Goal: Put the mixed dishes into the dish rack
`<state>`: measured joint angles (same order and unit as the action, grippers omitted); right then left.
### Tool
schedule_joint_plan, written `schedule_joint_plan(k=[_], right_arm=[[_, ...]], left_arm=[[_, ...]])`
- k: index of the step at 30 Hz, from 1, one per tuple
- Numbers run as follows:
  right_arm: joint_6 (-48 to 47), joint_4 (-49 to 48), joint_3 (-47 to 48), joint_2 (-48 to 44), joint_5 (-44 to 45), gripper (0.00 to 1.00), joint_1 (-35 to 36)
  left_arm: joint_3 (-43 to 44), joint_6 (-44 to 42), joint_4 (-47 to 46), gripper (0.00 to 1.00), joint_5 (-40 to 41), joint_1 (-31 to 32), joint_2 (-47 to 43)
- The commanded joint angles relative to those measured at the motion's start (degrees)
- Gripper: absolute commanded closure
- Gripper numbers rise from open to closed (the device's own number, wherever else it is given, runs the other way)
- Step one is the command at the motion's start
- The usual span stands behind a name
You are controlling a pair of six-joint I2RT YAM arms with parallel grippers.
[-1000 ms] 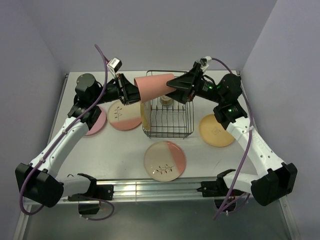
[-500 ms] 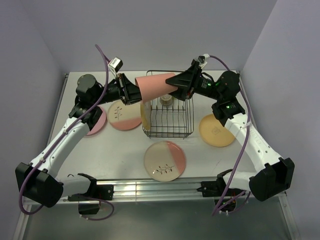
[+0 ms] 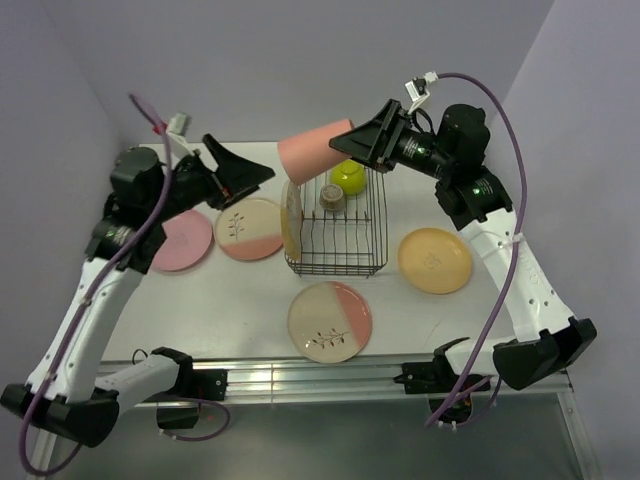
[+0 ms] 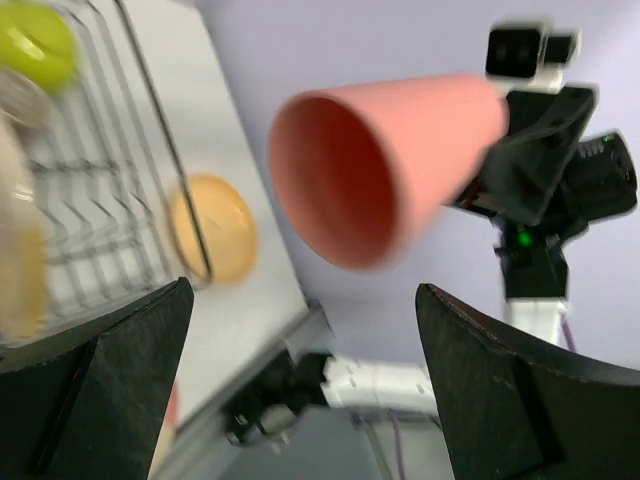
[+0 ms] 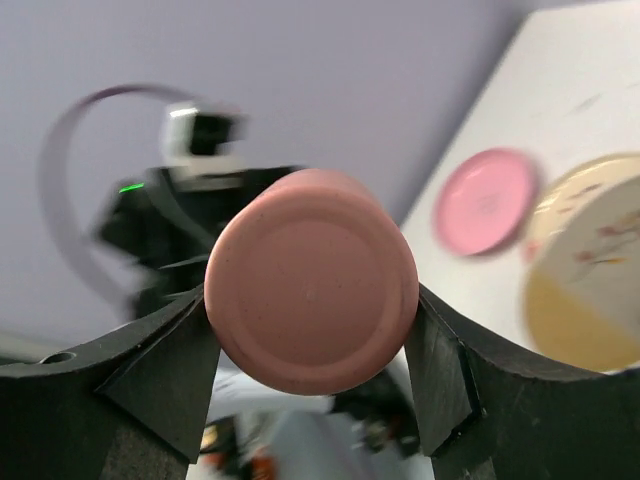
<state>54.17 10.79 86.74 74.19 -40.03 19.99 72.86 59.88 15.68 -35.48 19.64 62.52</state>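
Note:
The tumbler's opening faces sideways. My right gripper turns fingers-down next and lowers the tumbler into the dish rack's free far corner [image 3: 315, 184] beside the lime-green bowl to release it.
The salmon-pink tumbler [image 3: 316, 156] hangs tilted above the far left corner of the black wire dish rack [image 3: 336, 245], mouth toward the left. My right gripper [image 3: 353, 148] is shut on its base [image 5: 310, 280], a finger [image 5: 170, 365] on each side. My left gripper [image 3: 248, 180] stands open and empty to the left, apart from the tumbler [image 4: 390, 165]. In the rack are a lime-green bowl [image 3: 347, 177], a tiny grey cup [image 3: 332, 198] and an upright cream-and-yellow plate [image 3: 291, 220].
On the table lie a plain pink plate [image 3: 183, 240], a cream-and-pink sprig plate [image 3: 250, 228] left of the rack, another [image 3: 330, 320] in front of it, and an orange-yellow plate [image 3: 434, 260] to the right. Walls close the back and sides.
My left gripper let go of the tumbler's mouth, opened wide and drew back to the left. The right gripper kept the tumbler and lifted slightly.

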Motion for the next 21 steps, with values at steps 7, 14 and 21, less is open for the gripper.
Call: schedule_joint_plan(k=[7, 14, 21], right_arm=[[-31.13, 10.93, 1.86, 6.75, 32.24, 1.00, 1.63], [-49.22, -0.13, -0.51, 17.10, 56.59, 1.00, 12.17], [-56.10, -14.30, 0.62, 25.99, 68.14, 1.00, 18.15]], left_arm=[[14.07, -20.76, 37.75, 0.01, 25.74, -0.57, -8.55], [14.23, -27.43, 39.24, 0.01, 17.30, -0.57, -5.75], [13.72, -35.34, 41.36, 0.01, 16.41, -0.57, -3.55]])
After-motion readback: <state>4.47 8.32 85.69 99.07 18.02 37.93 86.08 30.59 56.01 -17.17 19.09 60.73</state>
